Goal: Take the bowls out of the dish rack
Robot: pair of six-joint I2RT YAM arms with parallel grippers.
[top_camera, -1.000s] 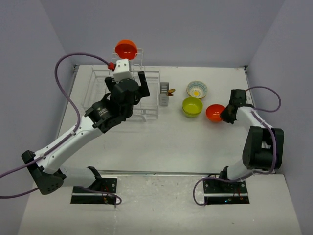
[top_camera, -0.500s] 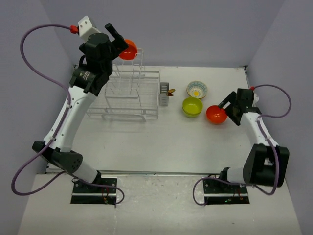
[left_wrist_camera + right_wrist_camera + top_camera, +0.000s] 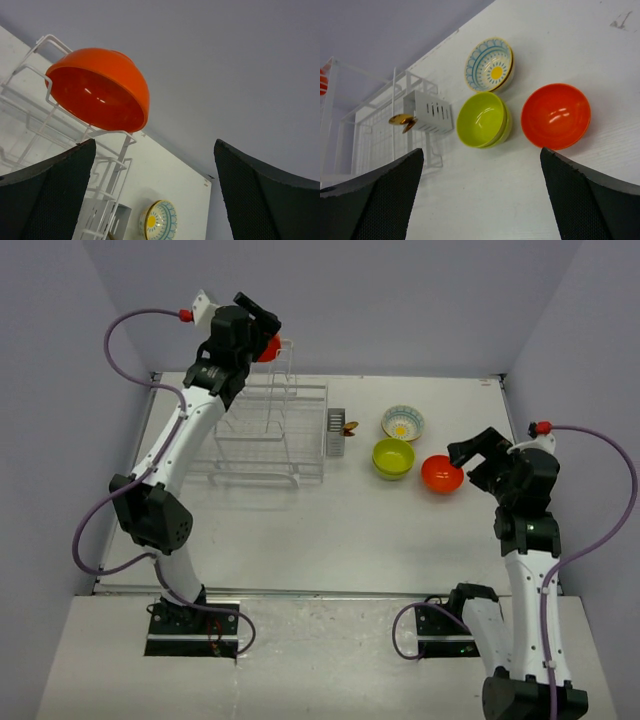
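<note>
My left gripper is open and next needs to move in toward the orange bowl, with its fingers going around the bowl rim's exposed edge (image 3: pixel 145 116), because that edge is clear of the wires.
One orange bowl (image 3: pixel 100 90) sits tilted on top of the tall upright tier of the white wire dish rack (image 3: pixel 262 435). My left gripper (image 3: pixel 264 328) is raised right beside that bowl (image 3: pixel 268 349), open and holding nothing. In the left wrist view the bowl lies above and left of the left gripper (image 3: pixel 155 200). On the table stand a flower-patterned bowl (image 3: pixel 403 422), stacked lime-green bowls (image 3: pixel 393 458) and a second orange bowl (image 3: pixel 441 473). My right gripper (image 3: pixel 472 456) hovers open just right of that second orange bowl (image 3: pixel 556 116), apart from it.
A grey cutlery basket (image 3: pixel 335 432) hangs on the rack's right end, with a gold spoon (image 3: pixel 402 120) sticking out. The table's far edge and back wall lie just behind the rack. The patterned bowl (image 3: pixel 489 65) and green bowls (image 3: pixel 482 120) sit close together.
The left arm swung across from over the rack's low part to the top tier beside the orange bowl. The right gripper opened, let go of its orange bowl and drew back.
</note>
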